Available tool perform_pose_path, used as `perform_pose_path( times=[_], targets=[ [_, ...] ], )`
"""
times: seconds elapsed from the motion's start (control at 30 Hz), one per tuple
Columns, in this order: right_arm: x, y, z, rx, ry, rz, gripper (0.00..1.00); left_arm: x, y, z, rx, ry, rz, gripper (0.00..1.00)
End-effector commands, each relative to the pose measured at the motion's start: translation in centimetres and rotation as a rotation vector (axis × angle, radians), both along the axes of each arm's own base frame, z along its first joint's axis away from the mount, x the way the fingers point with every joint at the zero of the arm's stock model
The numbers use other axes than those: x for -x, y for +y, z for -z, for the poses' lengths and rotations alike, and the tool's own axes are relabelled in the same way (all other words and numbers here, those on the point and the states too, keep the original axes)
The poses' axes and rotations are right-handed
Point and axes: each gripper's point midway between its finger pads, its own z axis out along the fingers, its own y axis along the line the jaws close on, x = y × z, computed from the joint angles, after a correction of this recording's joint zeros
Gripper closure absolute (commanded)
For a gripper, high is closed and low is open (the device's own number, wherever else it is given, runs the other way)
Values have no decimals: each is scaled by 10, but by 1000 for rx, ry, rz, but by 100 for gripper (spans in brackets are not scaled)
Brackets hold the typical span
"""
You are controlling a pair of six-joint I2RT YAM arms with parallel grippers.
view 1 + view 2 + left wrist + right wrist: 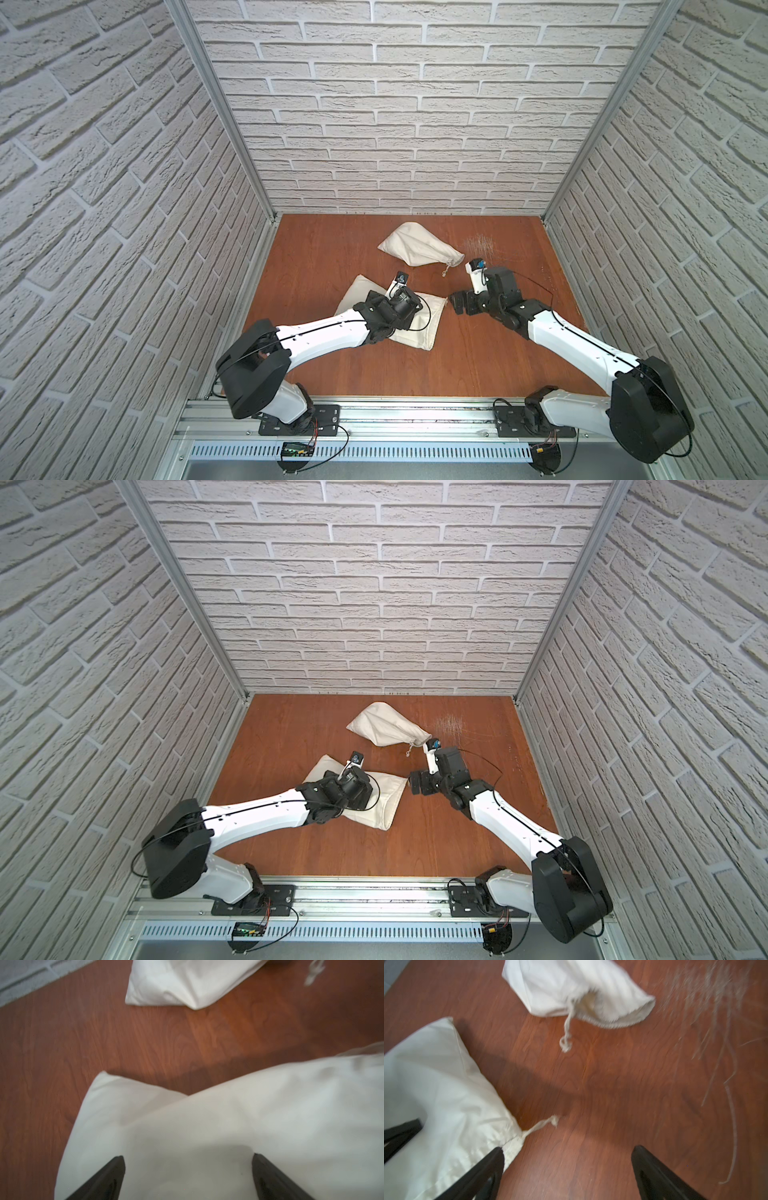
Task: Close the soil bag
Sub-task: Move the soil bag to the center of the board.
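The robot's right gripper next needs to turn toward the near bag and come down onto the drawstring's loose tip (554, 1120), which is below the gripper and sticks out clear of the spread hem (513, 1144).
Two cream cloth drawstring bags lie on the wooden table; no soil shows in either. The near bag (422, 322) (228, 1122) lies flat under my left wrist, its wide mouth facing right. My left gripper (188, 1159) hovers open over its cloth, holding nothing. My right gripper (568, 1151) (456, 302) is open at that mouth's far corner. One of its fingers (492, 1161) overlaps the gathered hem (513, 1144), where a short drawstring (542, 1125) pokes out. The far bag (417, 249) (571, 989) is bunched narrow at its mouth, with a knotted cord (566, 1030) trailing.
Pale streaks (480, 243) mark the table (324, 257) right of the far bag. White brick-pattern walls close in the back and both sides. An aluminium rail (395, 415) runs along the front edge, carrying both arm bases.
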Motion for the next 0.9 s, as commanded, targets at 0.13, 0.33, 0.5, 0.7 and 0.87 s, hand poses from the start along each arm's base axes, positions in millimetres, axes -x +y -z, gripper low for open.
perform_pose_path(
  times=[0.13, 0.33, 0.5, 0.7, 0.87],
  targets=[
    [28, 27, 36, 9, 9, -63, 2, -2, 54, 50, -18, 52, -252, 2],
    [27, 40, 43, 74, -79, -100, 5, -18, 96, 64, -67, 87, -359, 2],
    [26, 62, 46, 120, -118, -207, 10, -32, 131, 46, -100, 45, -402, 2],
    [21, 90, 52, 231, -156, -365, 12, -35, 138, 16, -13, -23, -380, 2],
    [3, 99, 38, 264, -288, -410, 15, -23, 118, -7, 13, -94, -289, 1]
  ],
)
